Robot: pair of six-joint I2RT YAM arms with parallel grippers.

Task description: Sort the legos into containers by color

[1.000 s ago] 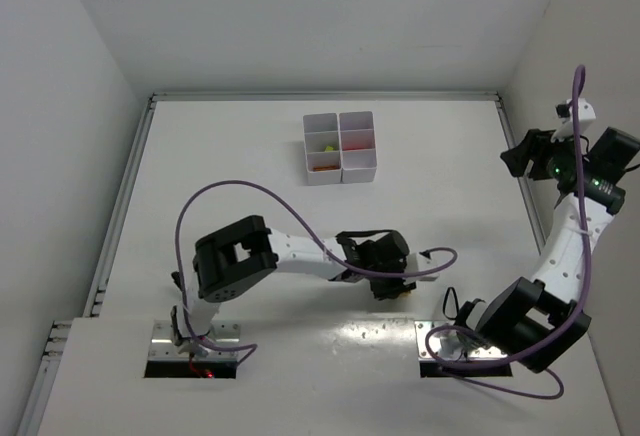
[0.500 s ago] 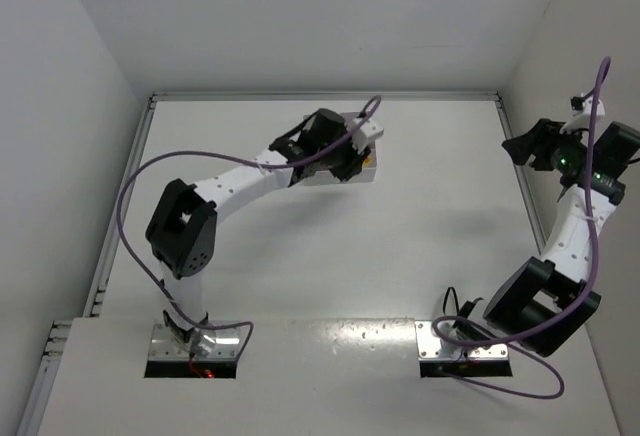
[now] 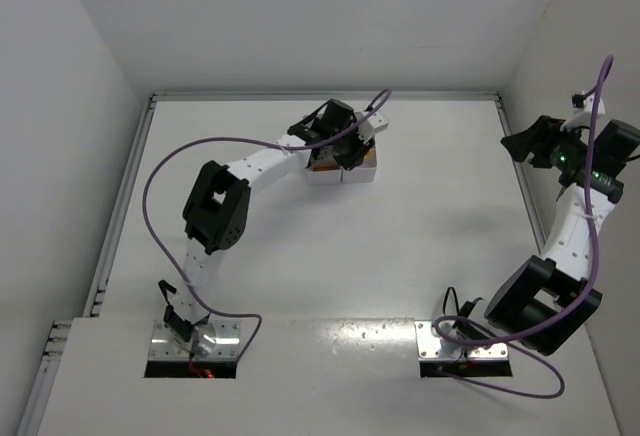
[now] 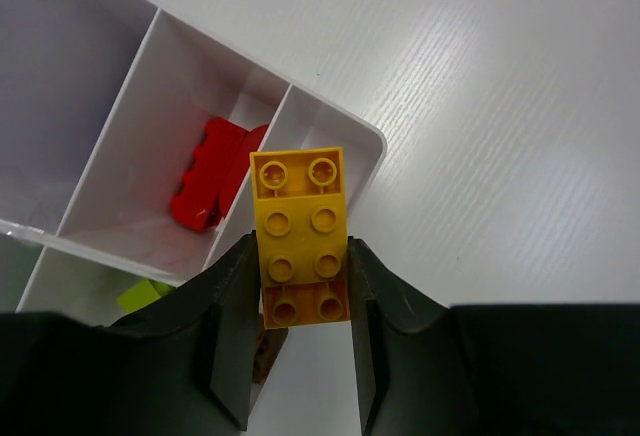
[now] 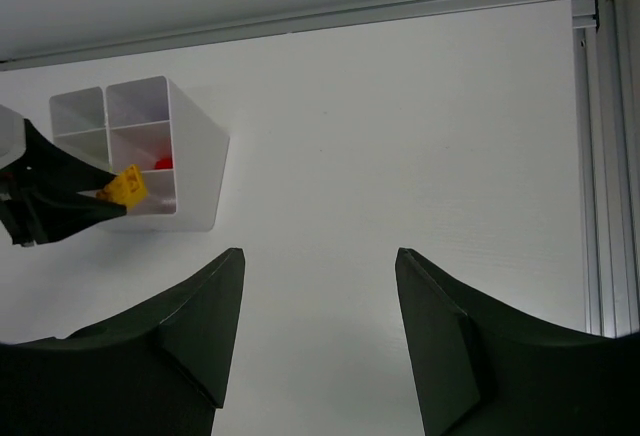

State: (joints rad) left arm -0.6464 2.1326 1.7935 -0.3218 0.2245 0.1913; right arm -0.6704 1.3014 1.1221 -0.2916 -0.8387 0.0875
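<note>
The yellow lego (image 4: 300,226) in my left gripper needs to go down into the tray's corner cell (image 4: 318,128) before I release it.
A yellow lego (image 4: 300,226) is clamped between the fingers of my left gripper (image 4: 300,246), studs facing the camera. It hangs over a corner cell of the white container tray (image 4: 372,146). The neighbouring cell holds a red lego (image 4: 212,178); a lime one (image 4: 143,296) and a brown one (image 4: 262,358) show partly below the fingers. From above, the left gripper (image 3: 345,149) covers most of the tray (image 3: 366,169). My right gripper (image 5: 320,256) is open and holds nothing, raised at the far right (image 3: 522,146), well away from the tray (image 5: 195,176).
An aluminium rail (image 5: 597,156) runs along the table's right edge and another along the back (image 3: 320,96). White walls enclose the table on three sides. The left arm's purple cable (image 3: 200,146) arcs over the table's left half.
The left arm swung from the near middle of the table to the tray at the back, carrying the yellow lego. The right arm shifted slightly and stays open.
</note>
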